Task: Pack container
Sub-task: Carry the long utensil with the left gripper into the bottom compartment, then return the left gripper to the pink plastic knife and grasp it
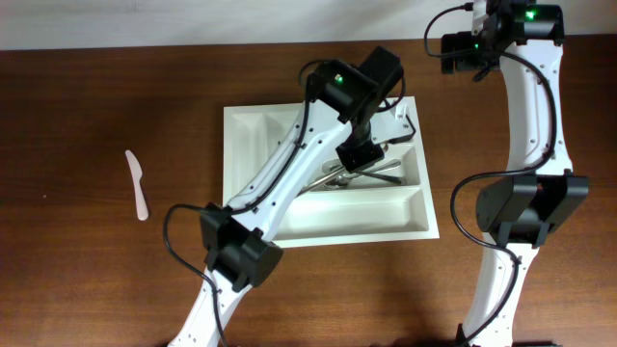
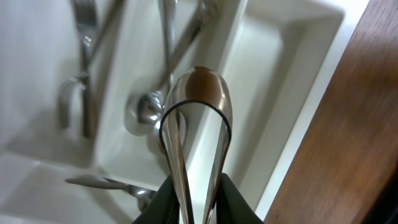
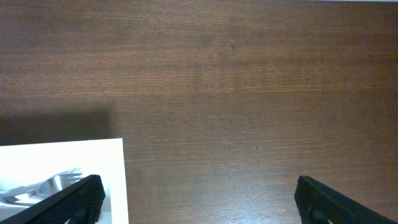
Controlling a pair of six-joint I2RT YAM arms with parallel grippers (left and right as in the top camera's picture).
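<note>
The shiny metal utensil (image 2: 198, 102) goes down and back with my left gripper toward the container's long near section (image 2: 260, 93) next for release, since that section stands empty beside the spoons.
The container (image 1: 386, 214) is a white compartment tray in the middle of the table. Metal forks and spoons (image 1: 376, 173) lie in several of its compartments. My left gripper (image 1: 357, 154) hangs over the tray. In the left wrist view it (image 2: 194, 186) is shut on a shiny metal utensil (image 2: 198, 102), whose rounded end points away from me above the spoons (image 2: 146, 112) in the tray. My right gripper (image 3: 199, 202) is open and holds nothing, over bare wood beside a corner of the container (image 3: 115, 155).
A white plastic knife (image 1: 138, 183) lies on the brown wooden table (image 1: 87, 116) to the left of the tray. The right arm (image 1: 525, 135) stands along the table's right side, past the tray's right rim.
</note>
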